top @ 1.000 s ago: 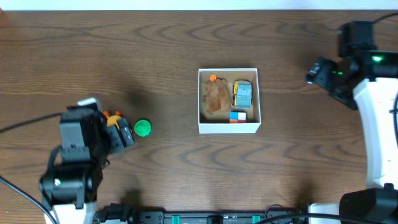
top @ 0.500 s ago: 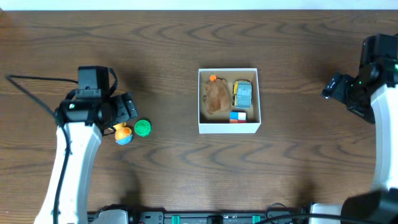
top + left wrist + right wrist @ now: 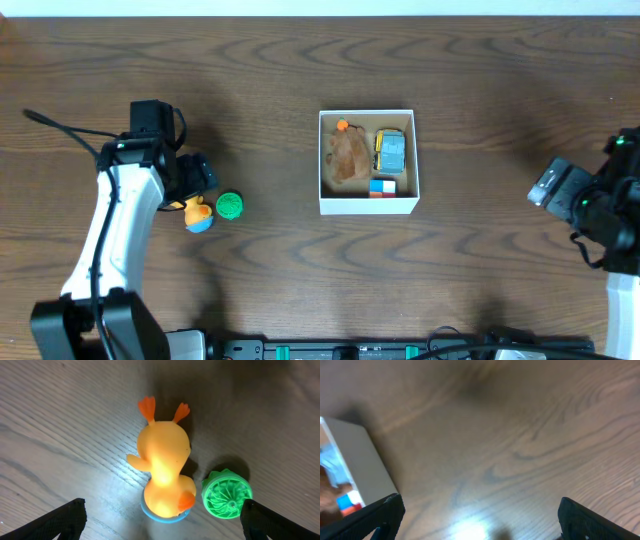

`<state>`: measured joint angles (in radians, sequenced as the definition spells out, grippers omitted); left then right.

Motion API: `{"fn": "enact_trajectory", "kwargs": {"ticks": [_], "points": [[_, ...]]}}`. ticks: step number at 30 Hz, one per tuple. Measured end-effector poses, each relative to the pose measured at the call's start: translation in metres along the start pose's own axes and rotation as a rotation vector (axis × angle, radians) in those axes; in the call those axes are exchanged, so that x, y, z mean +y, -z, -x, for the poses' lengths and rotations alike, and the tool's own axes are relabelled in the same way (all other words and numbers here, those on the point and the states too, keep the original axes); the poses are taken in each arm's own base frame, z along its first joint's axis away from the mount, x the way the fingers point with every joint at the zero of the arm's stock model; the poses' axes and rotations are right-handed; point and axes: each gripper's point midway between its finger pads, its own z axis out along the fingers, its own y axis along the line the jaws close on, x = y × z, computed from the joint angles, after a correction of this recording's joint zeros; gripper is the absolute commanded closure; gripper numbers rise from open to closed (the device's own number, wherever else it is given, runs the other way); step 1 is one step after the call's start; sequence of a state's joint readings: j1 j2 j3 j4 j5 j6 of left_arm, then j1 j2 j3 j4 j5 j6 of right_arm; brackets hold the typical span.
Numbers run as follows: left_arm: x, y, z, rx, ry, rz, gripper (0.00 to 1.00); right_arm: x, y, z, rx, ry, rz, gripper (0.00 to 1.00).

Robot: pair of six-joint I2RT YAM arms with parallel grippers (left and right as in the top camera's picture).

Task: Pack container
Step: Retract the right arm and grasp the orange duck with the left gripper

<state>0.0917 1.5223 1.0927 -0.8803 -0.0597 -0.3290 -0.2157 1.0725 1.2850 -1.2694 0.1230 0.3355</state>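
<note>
I need to move my left gripper down to the duck's narrow middle (image 3: 193,205) (image 3: 165,474) next and bring its fingers closer together on the way.
The container (image 3: 367,205) is a square white-walled box with a brown inside at the table's middle; its wall shows in the right wrist view (image 3: 360,467). It holds a brown toy (image 3: 349,156), a yellow and grey vehicle (image 3: 391,150) and a small blue and red block (image 3: 382,186). A yellow rubber duck with a blue base (image 3: 198,213) (image 3: 162,467) lies on the table at the left, beside a green ribbed cylinder with a flat, spoked end (image 3: 230,205) (image 3: 226,494). My left gripper (image 3: 162,522) is open, just above the duck and cylinder. My right gripper (image 3: 480,520) is open and empty at the right.
Dark wood table (image 3: 300,270). The right arm (image 3: 590,205) is at the table's right edge, well apart from the box.
The left arm came down over the duck and cylinder and now hovers beside them. The right arm has drawn back from the far right toward the near right.
</note>
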Motion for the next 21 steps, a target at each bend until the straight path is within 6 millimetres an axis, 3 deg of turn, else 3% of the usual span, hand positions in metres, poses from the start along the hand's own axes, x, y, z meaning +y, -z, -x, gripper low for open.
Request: {"fn": "enact_trajectory", "kwargs": {"ticks": [4,9,15,21], "points": [[0.0,-0.016,-0.005,0.053,0.005,0.022,0.02,-0.003,-0.031,-0.022,0.092,0.016,-0.025,0.01],[-0.001,-0.03,-0.007,0.085,0.001,0.036,0.01,-0.003,-0.045,-0.033,0.129,0.022,-0.025,0.01],[-0.002,-0.036,-0.006,0.093,0.019,0.039,0.32,-0.002,-0.045,-0.033,0.124,0.021,-0.023,0.01],[-0.003,-0.048,-0.011,0.135,0.025,0.051,0.37,-0.002,-0.045,-0.032,0.124,0.022,-0.022,0.01]]}}
